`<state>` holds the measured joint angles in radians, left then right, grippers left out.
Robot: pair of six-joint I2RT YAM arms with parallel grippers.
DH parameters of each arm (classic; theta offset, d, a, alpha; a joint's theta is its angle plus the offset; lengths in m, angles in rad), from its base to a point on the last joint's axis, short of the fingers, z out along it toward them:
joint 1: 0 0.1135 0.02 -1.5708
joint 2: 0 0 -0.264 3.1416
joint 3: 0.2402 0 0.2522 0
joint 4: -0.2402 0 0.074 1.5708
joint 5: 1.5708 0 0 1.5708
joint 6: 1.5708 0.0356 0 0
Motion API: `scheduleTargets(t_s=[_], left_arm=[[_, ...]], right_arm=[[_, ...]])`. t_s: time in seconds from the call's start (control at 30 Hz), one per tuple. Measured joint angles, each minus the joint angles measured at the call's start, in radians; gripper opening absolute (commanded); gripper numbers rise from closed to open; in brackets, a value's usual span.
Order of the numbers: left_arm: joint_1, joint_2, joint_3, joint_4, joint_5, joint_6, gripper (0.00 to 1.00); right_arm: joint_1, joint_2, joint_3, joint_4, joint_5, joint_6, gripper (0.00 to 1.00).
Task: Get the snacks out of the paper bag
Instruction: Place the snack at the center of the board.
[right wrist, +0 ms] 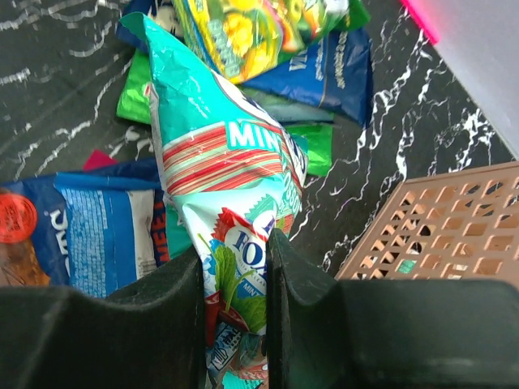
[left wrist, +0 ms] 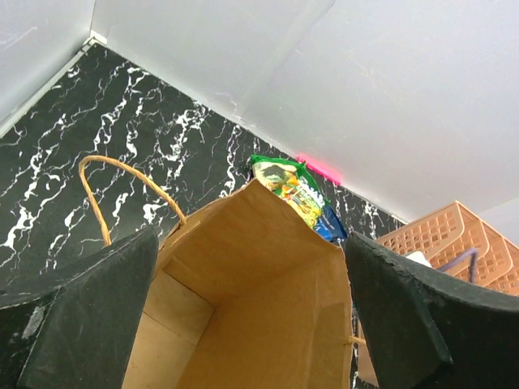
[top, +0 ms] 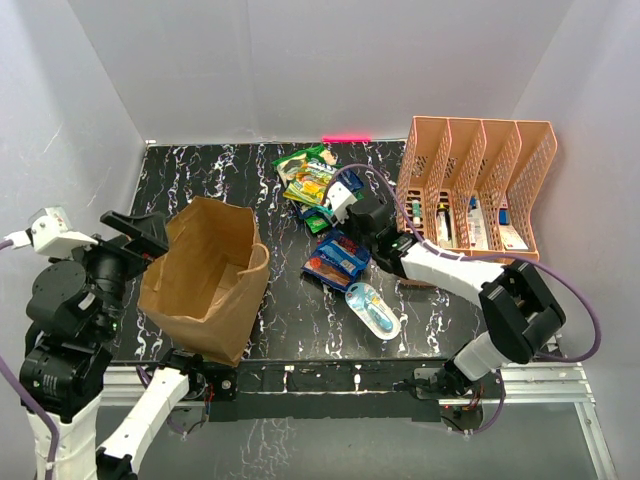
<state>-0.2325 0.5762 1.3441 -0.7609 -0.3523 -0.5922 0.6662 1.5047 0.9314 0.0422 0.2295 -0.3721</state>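
Observation:
The right gripper moves back and down onto the blue-and-red packet's far end (right wrist: pixel 150 227) next, which lies below and back of it, releasing the mint packet (right wrist: pixel 223 162) among gathered snacks.
The brown paper bag (top: pixel 205 280) stands open at the left; the left wrist view looks into its bare inside (left wrist: pixel 243 308), with no packet showing there. My left gripper (top: pixel 150 232) is open, its jaws spread on either side of the bag's mouth. My right gripper (right wrist: pixel 235 284) is shut on a teal mint packet (right wrist: pixel 223 162), above a pile of snacks (top: pixel 310 180): a yellow-green packet (right wrist: pixel 243 32), a dark blue one (right wrist: pixel 328 69) and a blue-and-red one (top: pixel 337 258). In the top view the right gripper (top: pixel 345 200) sits over that pile.
A peach mesh file organizer (top: pixel 480 180) with small boxes stands at the back right, close to my right arm. A white-and-teal oval blister pack (top: pixel 373 308) lies near the front. White walls close in the black marble table (top: pixel 200 170).

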Motion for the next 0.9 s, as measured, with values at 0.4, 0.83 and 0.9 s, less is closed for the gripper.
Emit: scheduleTargets(t_s=[0.4,0.83,0.9], left_arm=[[0.0,-0.012,0.12,-0.031,0.032,0.1,0.98],[0.0,0.003,0.134,-0.027,0.125,0.169,0.98],[0.0,0.018,0.145,-0.023,0.146,0.169,0.98]], right_arm=[[-0.003,0.063,-0.159,0.172,-0.084,-0.011,0.6],[-0.002,-0.359,-0.148,-0.051,-0.166,0.24,0.98],[0.0,-0.436,-0.116,-0.127,-0.083,0.346,0.98]])
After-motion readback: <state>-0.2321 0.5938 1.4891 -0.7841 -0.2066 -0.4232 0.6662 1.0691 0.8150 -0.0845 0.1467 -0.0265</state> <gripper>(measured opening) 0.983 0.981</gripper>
